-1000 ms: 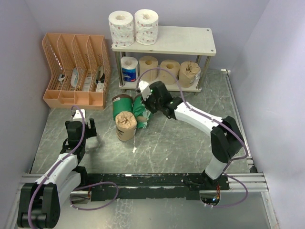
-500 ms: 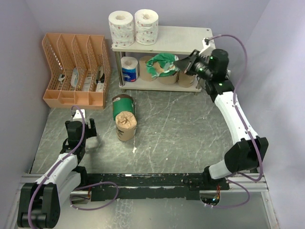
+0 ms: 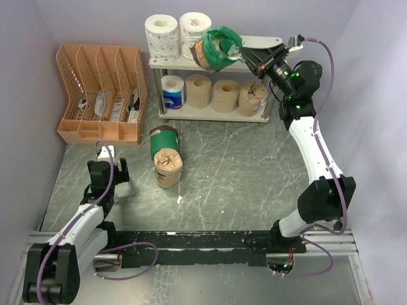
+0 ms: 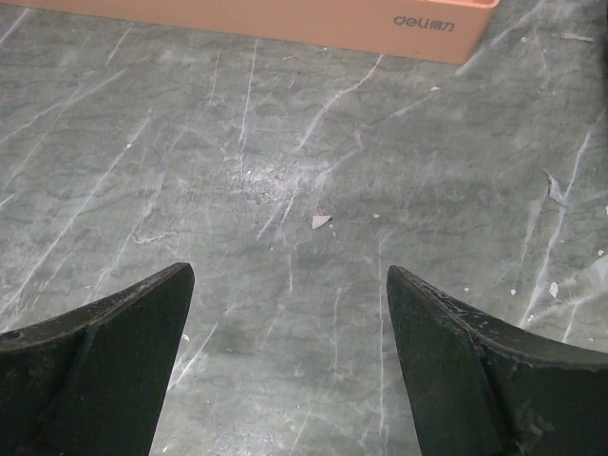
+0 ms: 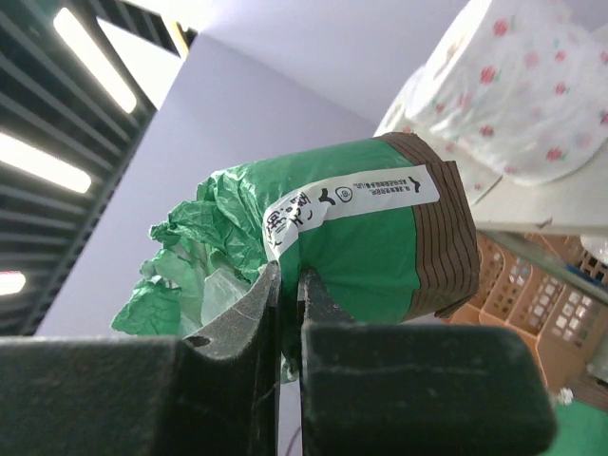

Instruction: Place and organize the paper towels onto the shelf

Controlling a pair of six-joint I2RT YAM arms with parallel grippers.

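Note:
The right gripper moves the green roll outward next, away from the white rolls, then onto the bare board.
My right gripper [image 3: 243, 56] is shut on the wrapper of a green paper towel roll with a dark band [image 3: 216, 47] [image 5: 380, 242]. It holds the roll tilted above the shelf's top board [image 3: 178, 63], just right of two white patterned rolls [image 3: 161, 35] [image 3: 194, 28]. In the right wrist view the gripper [image 5: 290, 275] pinches crumpled green wrapping. The lower tier carries a blue-and-white roll [image 3: 172, 92], two tan rolls [image 3: 198, 90] and a brown-wrapped roll [image 3: 253, 97]. On the table stand another green roll [image 3: 164, 138] and a brown-wrapped roll [image 3: 168, 166]. My left gripper [image 3: 107, 166] [image 4: 290, 275] rests open over bare table.
An orange slotted file organizer [image 3: 102, 92] [image 4: 285, 24] stands at the back left, beside the shelf. Purple walls close in the left, back and right. The right arm reaches along the right side up to the shelf top.
The right arm lifted the green roll from the table cluster, swung it past the lower tier and raised it above the top board. The left arm has not moved.

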